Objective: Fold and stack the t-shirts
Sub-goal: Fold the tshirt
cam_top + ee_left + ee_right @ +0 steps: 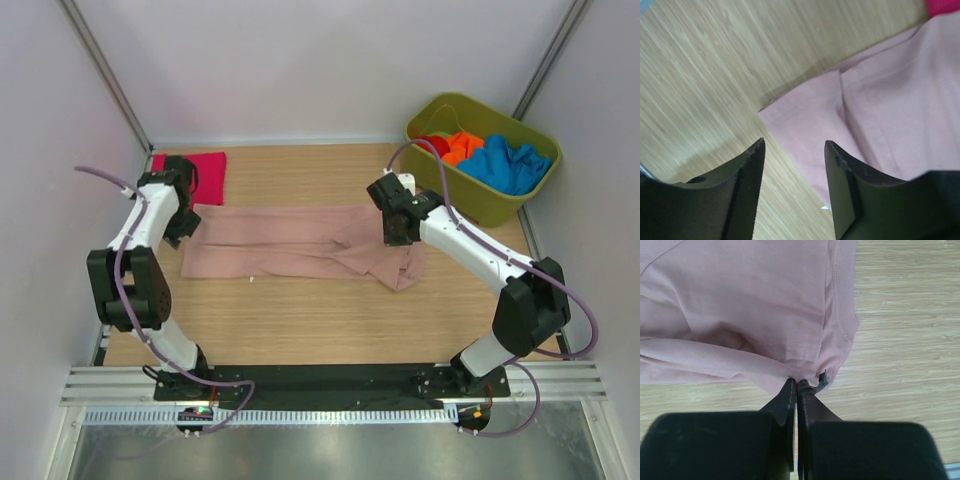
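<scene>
I will next pull the held edge in my right gripper away from my base over the pink shirt point(819, 356), and then I will open my right gripper.
A dusty-pink t-shirt point(290, 245) lies folded lengthwise across the middle of the table. My right gripper point(797, 382) is shut on the pink shirt's edge point(790, 367) at its right end. My left gripper point(794, 150) is open and empty, just above the shirt's left corner point(800, 125), at the shirt's left end point(185, 222). A folded magenta t-shirt point(205, 172) lies at the back left. Red point(433, 145), orange point(462, 146) and blue point(510, 165) t-shirts sit in the tub.
An olive-green plastic tub point(455, 190) stands at the back right corner. White walls close the table on three sides. The wooden table point(300, 320) shows bare in front of the pink shirt.
</scene>
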Available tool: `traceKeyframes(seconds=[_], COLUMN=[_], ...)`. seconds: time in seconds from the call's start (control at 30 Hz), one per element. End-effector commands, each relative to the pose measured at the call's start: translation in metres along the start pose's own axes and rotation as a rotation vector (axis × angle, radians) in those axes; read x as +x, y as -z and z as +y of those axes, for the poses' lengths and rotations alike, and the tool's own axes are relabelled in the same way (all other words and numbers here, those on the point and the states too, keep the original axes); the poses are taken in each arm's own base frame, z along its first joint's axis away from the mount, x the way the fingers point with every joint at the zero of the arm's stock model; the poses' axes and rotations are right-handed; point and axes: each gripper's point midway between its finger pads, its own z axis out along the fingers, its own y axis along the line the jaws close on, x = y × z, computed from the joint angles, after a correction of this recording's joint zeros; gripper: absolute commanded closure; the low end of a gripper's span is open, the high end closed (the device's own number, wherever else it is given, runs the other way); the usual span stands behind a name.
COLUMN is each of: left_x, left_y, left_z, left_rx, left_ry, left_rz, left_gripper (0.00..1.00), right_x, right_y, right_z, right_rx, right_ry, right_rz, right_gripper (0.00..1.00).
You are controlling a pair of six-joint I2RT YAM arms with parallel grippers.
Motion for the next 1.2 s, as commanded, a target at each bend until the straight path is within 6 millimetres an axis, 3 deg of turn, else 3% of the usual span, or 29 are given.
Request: traceKeyframes(seconds=[0.0,0.03,0.17,0.37,0.53,0.9,1.1,1.17], left_x=[0.026,0.04,0.061,0.065,0.07,0.07,0.071,0.07], left_y=[-0.016,-0.027,-0.049,-0.074,-0.092,-0.09,-0.089,-0.087], left_z=[0.0,0.004,0.013,0.038,0.046,0.049,0.05,0.051], left_rx=[0.062,0.056,0.002,-0.214,-0.324,-0.354,-0.377,-0.384], left_ry=[-0.049,-0.055,-0.072,-0.113,-0.144,-0.144,-0.156,-0.156], left_rz=[0.043,0.067,0.111,0.1,0.111,0.086,0.088,0.09], left_gripper=[0.49,0.53,0.64,0.67,0.67,0.65,0.64,0.63], right_x=[-0.012,-0.012,-0.009,-0.009,-0.03,-0.078,-0.08,-0.081], right_y=[0.006,0.005,0.003,-0.004,-0.012,-0.034,-0.05,-0.052], right_z=[0.001,0.0,-0.004,-0.014,-0.029,-0.028,-0.014,-0.011], right_rx=[-0.02,-0.013,0.013,0.067,0.15,0.244,0.191,0.174], right_ry=[-0.04,-0.038,-0.032,0.051,0.067,0.268,0.315,0.311], right_rz=[-0.044,-0.043,-0.039,-0.035,-0.047,-0.141,-0.17,-0.171], right_gripper=[0.99,0.99,0.99,0.99,0.99,0.99,0.93,0.86])
